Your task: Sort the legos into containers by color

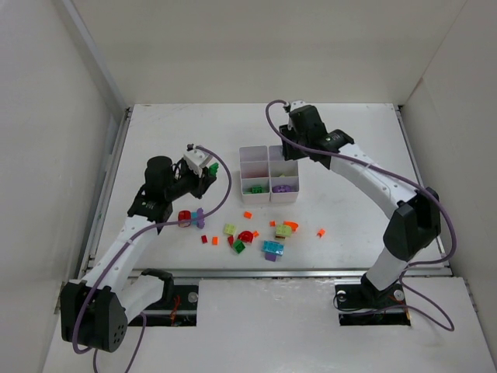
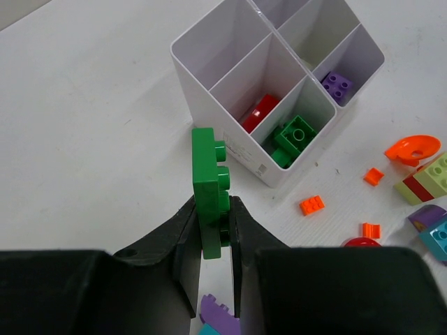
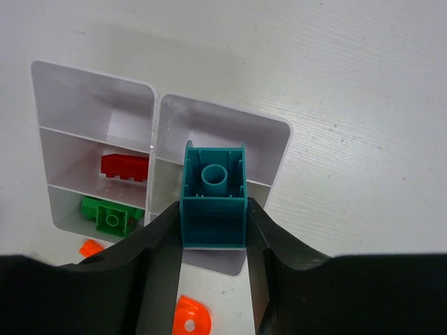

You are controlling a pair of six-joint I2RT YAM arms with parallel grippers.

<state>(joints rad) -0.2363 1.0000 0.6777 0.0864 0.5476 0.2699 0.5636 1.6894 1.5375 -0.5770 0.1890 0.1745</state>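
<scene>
The tray's far section in the purple brick's column (image 1: 276, 153) (image 3: 222, 131) looks empty, so next my right gripper needs to move down with a turn over it to release the cyan brick.
The white six-compartment tray (image 1: 254, 151) stands mid-table. It holds a red brick (image 2: 262, 112), green bricks (image 2: 293, 136) and a purple brick (image 2: 336, 85), each in its own compartment. My left gripper (image 2: 211, 209) is shut on a flat green brick (image 2: 208, 167), held upright above the table just left of the tray (image 2: 209, 70). My right gripper (image 3: 214, 209) is shut on a cyan brick (image 3: 213, 178), held above the right column of the tray (image 3: 279, 129). In the top view the left gripper (image 1: 208, 175) is left of the tray and the right gripper (image 1: 289, 151) is over its far right part.
Loose legos lie in front of the tray: a red piece (image 1: 185, 217) and a purple piece (image 1: 199, 217) under the left arm, a yellow-green brick (image 1: 230, 230), a cyan brick (image 1: 272, 248), an orange arch (image 1: 290, 226) and small orange bits (image 1: 321, 232).
</scene>
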